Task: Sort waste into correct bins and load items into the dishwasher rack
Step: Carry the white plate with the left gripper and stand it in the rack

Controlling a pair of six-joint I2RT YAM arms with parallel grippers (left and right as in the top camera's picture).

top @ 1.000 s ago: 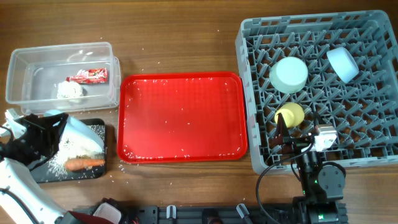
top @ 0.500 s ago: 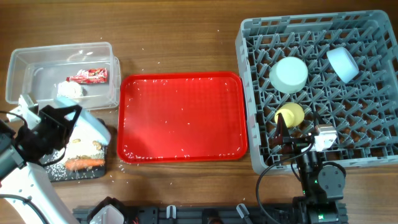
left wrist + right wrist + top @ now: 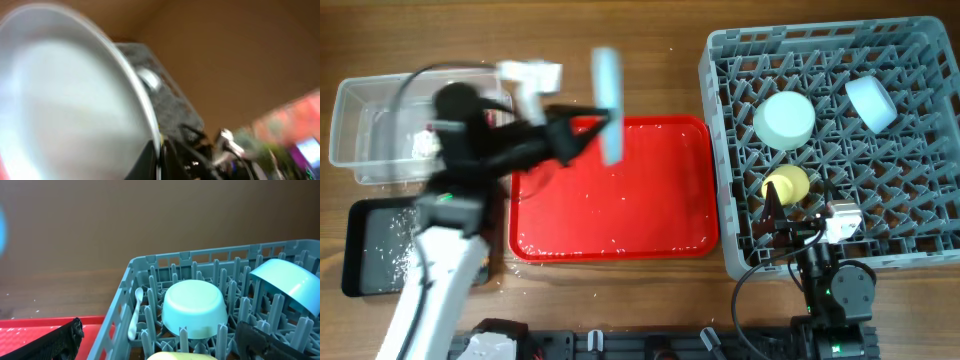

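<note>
My left gripper carries the plate (image 3: 607,100) across next, right in the overhead view, then lowers and releases it at the rack's free tray-side wires below.
My left gripper (image 3: 588,128) is shut on the rim of the pale-blue plate (image 3: 607,100) and holds it on edge in the air above the middle of the red tray's far edge. In the left wrist view the plate (image 3: 65,100) fills the left side, with the jaws (image 3: 160,160) clamped on its rim. The grey rack (image 3: 920,250) holds a light-blue bowl (image 3: 785,118), a second pale bowl (image 3: 871,103) and the yellow-green bowl (image 3: 785,184). My right gripper (image 3: 798,202) is open over the rack's near edge. The right wrist view shows the gripper (image 3: 157,328), the bowl (image 3: 194,309) and the white spoon (image 3: 134,315).
The clear tub (image 3: 360,95) stands at the far left, partly hidden by my left arm, with the white tissue (image 3: 420,146) inside. The black tray (image 3: 355,215) in front of it holds pale crumbs (image 3: 390,248). The red tray (image 3: 640,200) lies in the middle.
My left arm has swung the plate up from over the black tray and to the right, over the red tray. The plate has turned edge-on. The right arm has not moved.
</note>
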